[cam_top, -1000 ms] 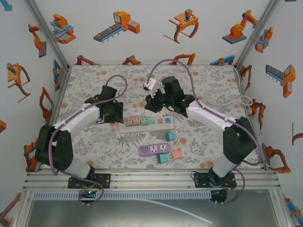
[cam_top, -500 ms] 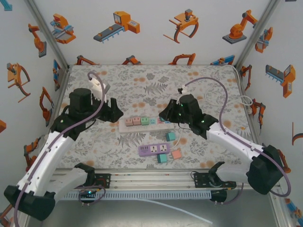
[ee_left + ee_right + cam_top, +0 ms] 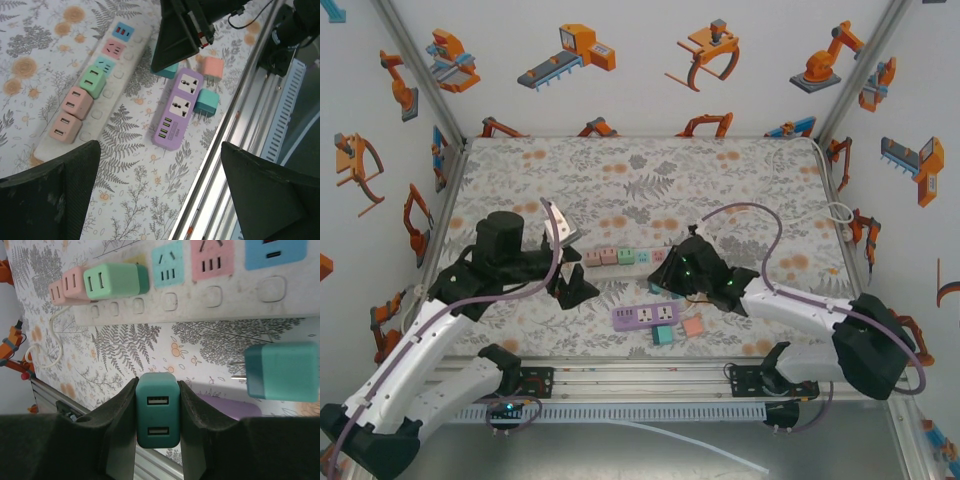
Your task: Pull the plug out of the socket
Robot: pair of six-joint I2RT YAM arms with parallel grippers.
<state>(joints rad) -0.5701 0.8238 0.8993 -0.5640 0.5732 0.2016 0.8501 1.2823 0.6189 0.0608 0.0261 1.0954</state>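
The clear patch of mat between the white socket strip and the purple strip lies below my right gripper, so it should go down toward it next and release the dark teal plug (image 3: 157, 409).
My right gripper (image 3: 157, 416) is shut on a dark teal plug (image 3: 157, 409) with two USB ports, held off the socket above the mat beside the purple strip (image 3: 225, 409). The white socket strip (image 3: 200, 306) carries a green plug (image 3: 111, 281) and two pink plugs (image 3: 69, 287); its teal, pink and blue sockets are bare. From above, the right gripper (image 3: 663, 272) sits just in front of the strip's right end. My left gripper (image 3: 570, 262) is open wide with nothing in it, near the strip's left end (image 3: 42, 147).
A purple power strip (image 3: 648, 318) lies near the front, with a loose teal plug (image 3: 663, 335) and a salmon plug (image 3: 693, 326) beside it. Another teal plug (image 3: 282, 371) lies by the white strip. The metal table rail (image 3: 235, 125) runs along the near edge.
The left gripper has opened wide and swung from the strip's left end toward the front. The right gripper has drawn back from the white strip toward the purple one, still holding the teal plug.
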